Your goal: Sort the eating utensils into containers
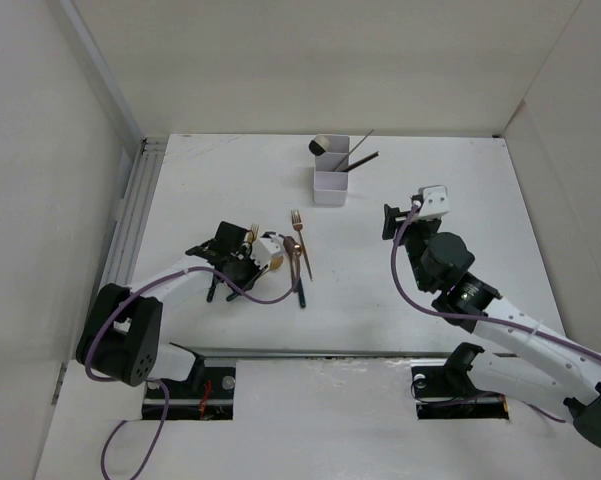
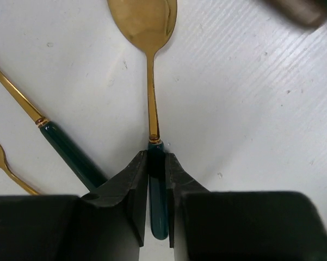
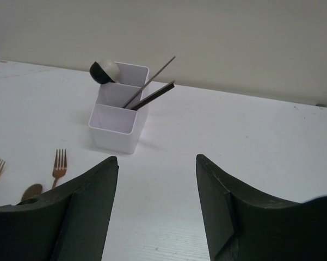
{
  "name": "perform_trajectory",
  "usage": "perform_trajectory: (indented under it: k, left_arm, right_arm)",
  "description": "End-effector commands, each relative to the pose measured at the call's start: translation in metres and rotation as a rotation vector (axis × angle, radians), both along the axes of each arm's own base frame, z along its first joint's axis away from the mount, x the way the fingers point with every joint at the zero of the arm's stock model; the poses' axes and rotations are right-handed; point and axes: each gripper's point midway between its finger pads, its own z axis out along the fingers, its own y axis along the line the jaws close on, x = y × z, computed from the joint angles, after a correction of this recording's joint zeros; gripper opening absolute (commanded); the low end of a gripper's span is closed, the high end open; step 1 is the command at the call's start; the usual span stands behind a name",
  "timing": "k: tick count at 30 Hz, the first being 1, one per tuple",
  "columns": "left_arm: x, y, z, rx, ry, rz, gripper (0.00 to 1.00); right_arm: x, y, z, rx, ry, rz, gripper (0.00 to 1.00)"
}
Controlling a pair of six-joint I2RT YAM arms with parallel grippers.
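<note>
I should raise my left gripper outward, tilt the gold spoon bowl-up and release it into the container's far cell (image 1: 336,144), which already holds spoons.
My left gripper (image 2: 156,159) is shut on the dark green handle of a gold spoon (image 2: 146,24), whose bowl points away over the table. In the top view this gripper (image 1: 230,262) sits left of centre and leaves that spoon's gold bowl showing. Another gold utensil with a green handle (image 2: 71,154) lies to its left. A copper fork (image 1: 298,225) and a spoon with a dark handle (image 1: 292,248) lie just right of it. The white three-compartment container (image 1: 330,188) stands at the back. It holds a black spoon and a pale spoon (image 3: 103,71) in the far cell and grey chopsticks (image 3: 150,89) in the middle. My right gripper (image 3: 156,179) is open and empty.
A gold fork (image 1: 252,232) lies beside the left gripper's far side. The container's near cell (image 3: 113,119) is empty. White walls close in the table on the left, back and right. A metal rail (image 1: 130,220) runs along the left edge.
</note>
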Motion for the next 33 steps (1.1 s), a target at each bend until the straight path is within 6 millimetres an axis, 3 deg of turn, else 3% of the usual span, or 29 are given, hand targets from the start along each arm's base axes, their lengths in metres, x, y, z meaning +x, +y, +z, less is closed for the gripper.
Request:
perform_trajectory:
  k: [1,10,14,17,18,20,24,25,26,28,29,31,33]
  left_arm:
    - [-0.005,0.000,-0.004,0.007,0.041,0.000,0.00]
    - [0.023,-0.001,0.018,-0.004,-0.009,0.108,0.00]
    - [0.049,-0.014,0.054,-0.092,-0.050,0.171,0.00]
    - [0.057,-0.028,0.079,-0.163,-0.063,0.155,0.00]
    - [0.069,-0.030,0.099,-0.192,-0.105,0.174,0.00]
    - [0.075,-0.037,0.117,-0.237,-0.131,0.166,0.00]
    - [0.111,-0.058,0.175,-0.395,-0.319,0.140,0.00]
    - [0.131,-0.069,0.207,-0.475,-0.440,0.127,0.00]
    - [0.139,-0.077,0.219,-0.528,-0.480,0.113,0.00]
    - [0.163,-0.094,0.248,-0.644,-0.553,0.108,0.00]
    - [0.178,-0.103,0.280,-0.726,-0.659,0.080,0.00]
    - [0.194,-0.117,0.303,-0.823,-0.696,0.064,0.00]
    - [0.227,-0.135,0.327,-0.893,-0.755,0.048,0.00]
  right_arm:
    - [0.000,-0.003,0.003,-0.017,-0.010,-0.017,0.64]
    - [0.004,0.001,0.000,-0.025,-0.003,-0.016,0.64]
    - [0.006,0.005,-0.001,-0.034,-0.005,-0.008,0.64]
    - [0.009,0.014,0.002,-0.045,-0.027,0.025,0.64]
    - [0.012,0.018,-0.002,-0.068,-0.022,0.034,0.64]
    - [0.015,0.026,0.004,-0.063,-0.045,0.060,0.64]
    - [0.028,0.034,0.017,-0.063,-0.089,0.070,0.64]
    - [0.034,0.035,0.011,-0.073,-0.081,0.071,0.64]
    - [0.040,0.034,0.022,-0.053,-0.108,0.067,0.63]
    - [0.059,0.028,0.027,-0.029,-0.122,0.069,0.63]
    - [0.066,0.025,0.034,-0.009,-0.143,0.069,0.62]
    - [0.086,0.014,0.047,-0.003,-0.175,0.072,0.62]
    - [0.107,0.011,0.043,-0.017,-0.168,0.066,0.61]
